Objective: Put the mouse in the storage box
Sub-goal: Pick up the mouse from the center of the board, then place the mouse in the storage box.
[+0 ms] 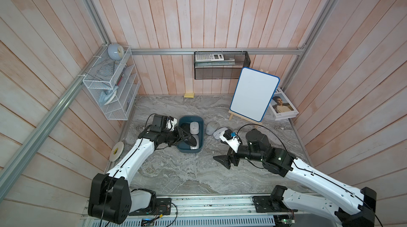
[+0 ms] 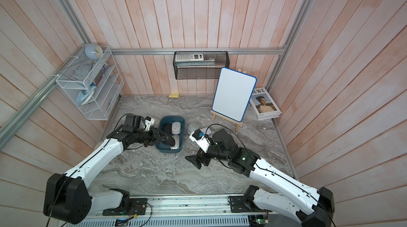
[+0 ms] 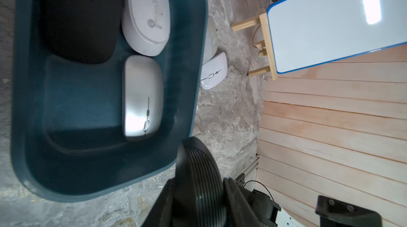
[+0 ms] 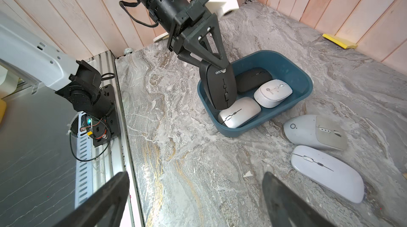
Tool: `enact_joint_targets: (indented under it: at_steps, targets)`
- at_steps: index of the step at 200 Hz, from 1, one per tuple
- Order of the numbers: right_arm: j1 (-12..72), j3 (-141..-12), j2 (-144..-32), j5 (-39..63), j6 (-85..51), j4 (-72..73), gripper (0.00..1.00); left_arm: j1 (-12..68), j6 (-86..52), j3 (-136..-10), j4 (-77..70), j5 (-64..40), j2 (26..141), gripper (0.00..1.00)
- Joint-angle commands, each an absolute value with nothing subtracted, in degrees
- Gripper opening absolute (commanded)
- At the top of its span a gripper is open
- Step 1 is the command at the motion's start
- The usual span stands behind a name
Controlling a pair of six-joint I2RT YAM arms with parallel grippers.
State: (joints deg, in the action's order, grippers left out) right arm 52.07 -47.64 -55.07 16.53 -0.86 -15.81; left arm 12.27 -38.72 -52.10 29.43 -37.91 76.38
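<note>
The left gripper brings the black mouse down next into the empty gap on the box's bare bottom (image 1: pixel 183 146) (image 3: pixel 87 100) beside the silver mouse and releases it, as that lies below.
The storage box (image 1: pixel 190 117) (image 2: pixel 172 117) is a dark teal bin left of the table's middle. Inside lie a black mouse (image 4: pixel 253 78), a white mouse (image 4: pixel 273 92) and a silver mouse (image 4: pixel 240 111). My left gripper (image 1: pixel 189 140) (image 4: pixel 217 67) is shut on another black mouse (image 1: pixel 192 141) (image 3: pixel 198 170) (image 4: pixel 220 89), held nose-down just above the box's near-left end, beside the silver one. On the table right of the box rest a grey mouse (image 1: pixel 211 127) (image 4: pixel 315 132) and a pale white mouse (image 1: pixel 220 132) (image 4: pixel 328 170). Nearer the front, my right gripper (image 1: pixel 224 162) (image 4: pixel 196 177) stands open over bare marble.
A whiteboard on a wooden easel (image 1: pixel 254 93) and a book (image 1: pixel 283 107) stand at the back right. A tape roll (image 1: pixel 116 151) leans at the left edge and yellow sticky notes (image 1: pixel 189 95) lie by the back wall. A black mesh basket (image 1: pixel 221 65) and a white wire rack (image 1: pixel 110 87) hang on the walls.
</note>
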Motion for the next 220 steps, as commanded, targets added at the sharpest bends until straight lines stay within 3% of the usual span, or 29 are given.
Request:
enact_joint_targets:
  at_steps: [1,136,154,220]
  targets:
    - [51.9,-47.2,-54.81,16.3,-1.76,-14.59,0.98,11.14,-32.63,-55.62,32.91,-36.34,79.61,0.03]
    - [51.91,-46.4,-55.06,15.44,-2.38,-12.86,0.98,10.06,-15.57,-68.21,47.58,-33.81,96.33,0.02]
    - [51.92,-46.32,-55.65,15.31,-2.55,-12.72,0.98,9.93,-14.94,-68.78,48.1,-33.87,98.11,0.08]
    - [51.86,-46.12,-57.63,16.17,-3.04,-11.74,0.98,9.32,-14.15,-70.39,49.3,-34.06,102.03,0.12]
